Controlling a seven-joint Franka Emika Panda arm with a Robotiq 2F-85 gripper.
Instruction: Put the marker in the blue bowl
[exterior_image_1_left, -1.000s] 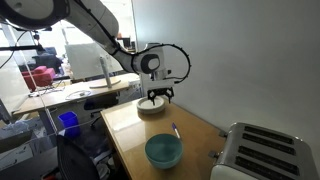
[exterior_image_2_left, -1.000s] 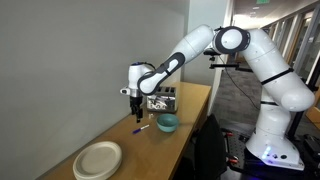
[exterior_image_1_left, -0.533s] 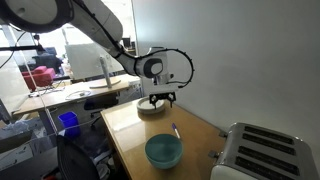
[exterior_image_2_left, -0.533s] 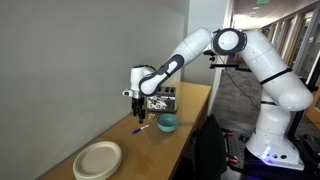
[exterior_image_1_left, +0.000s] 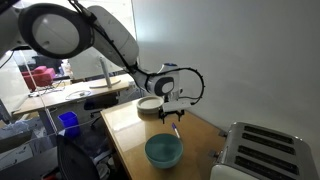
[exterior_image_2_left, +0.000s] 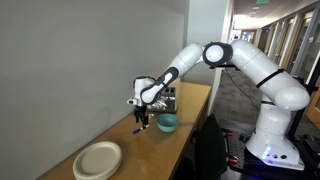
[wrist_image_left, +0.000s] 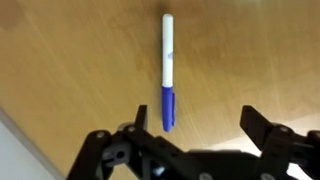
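The marker's blue end is below my gripper, nearer the finger on the left in the wrist view, so my gripper should shift to that side and lower onto it.
The marker lies flat on the wooden table, white barrel with a blue cap, in the wrist view just ahead of my jaws. It shows faintly in both exterior views. My gripper is open and empty, hovering low over the marker, the cap end near one finger. In the exterior views the gripper points down just above the marker. The teal-blue bowl stands on the table close beside the marker.
A shallow white dish sits at the table's far end from the bowl. A white toaster stands at the other end, beyond the bowl. A grey wall runs along the table's side.
My gripper has dropped down over the marker from higher up near it. The marker and bowl have not moved.
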